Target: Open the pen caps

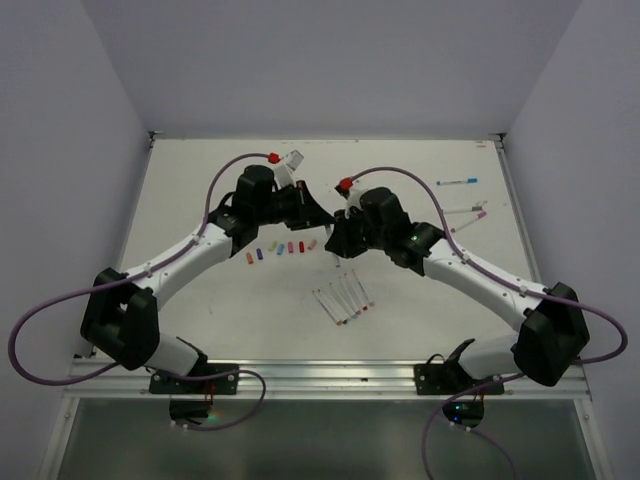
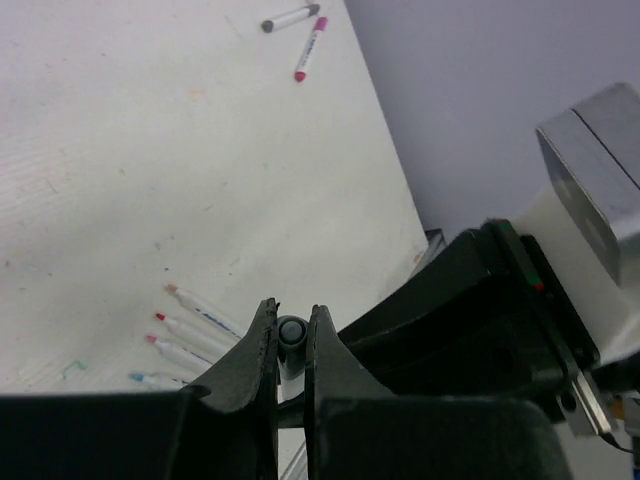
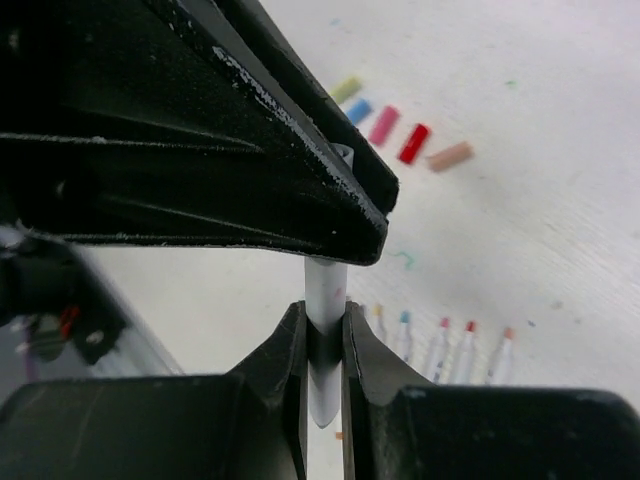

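Note:
I should pull the grey cap off the pen with my left gripper and bring it down beside the tan cap, because the loose caps lie in a row.
My left gripper (image 1: 318,214) (image 2: 291,312) is shut on the grey cap (image 2: 291,331) of a white pen. My right gripper (image 1: 336,236) (image 3: 323,315) is shut on the same pen's white body (image 3: 325,290), just below the left fingers (image 3: 300,150). The pen is held in the air above the table's middle. Several loose pen caps (image 1: 280,249) lie in a row on the table; in the right wrist view they show as yellow, blue, pink, red (image 3: 413,143) and tan. Several uncapped pens (image 1: 345,300) (image 2: 195,330) (image 3: 440,348) lie side by side nearer the front.
Capped pens lie at the back right of the white table (image 1: 200,220): a blue one (image 1: 457,183), and a grey one (image 2: 290,18) with a pink one (image 2: 310,48) beside it. Grey walls stand close on three sides.

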`<state>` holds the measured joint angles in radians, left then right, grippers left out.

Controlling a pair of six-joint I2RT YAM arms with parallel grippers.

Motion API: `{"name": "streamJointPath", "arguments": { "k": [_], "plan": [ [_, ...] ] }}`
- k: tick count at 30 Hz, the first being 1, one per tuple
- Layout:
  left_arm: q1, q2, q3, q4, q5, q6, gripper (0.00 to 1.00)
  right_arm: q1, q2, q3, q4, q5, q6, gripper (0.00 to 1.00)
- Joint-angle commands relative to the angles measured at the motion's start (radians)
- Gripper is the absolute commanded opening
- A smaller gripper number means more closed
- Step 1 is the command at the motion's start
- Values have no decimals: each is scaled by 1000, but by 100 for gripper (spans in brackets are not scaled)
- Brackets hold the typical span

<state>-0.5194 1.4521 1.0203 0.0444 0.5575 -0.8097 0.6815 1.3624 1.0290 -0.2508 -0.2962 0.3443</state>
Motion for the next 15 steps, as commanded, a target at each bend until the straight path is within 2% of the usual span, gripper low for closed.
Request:
{"name": "streamJointPath", "arguments": {
  "k": [1, 3, 6, 10, 15],
  "plan": [
    [-30, 22, 103, -161, -197, 116, 0, 91, 33, 49, -159, 470, -62, 0],
    [-44, 63, 126, -196, -225, 138, 0, 142, 35, 36, -168, 659, -64, 0],
    [-44, 106, 141, -213, -264, 156, 0, 161, 53, 26, -203, 750, -62, 0],
    [-45, 152, 161, -218, -298, 172, 0, 164, 34, -13, -229, 773, -54, 0],
    [-45, 227, 175, -213, -277, 191, 0, 112, 58, -1, -329, 720, -38, 0]
  ]
}}
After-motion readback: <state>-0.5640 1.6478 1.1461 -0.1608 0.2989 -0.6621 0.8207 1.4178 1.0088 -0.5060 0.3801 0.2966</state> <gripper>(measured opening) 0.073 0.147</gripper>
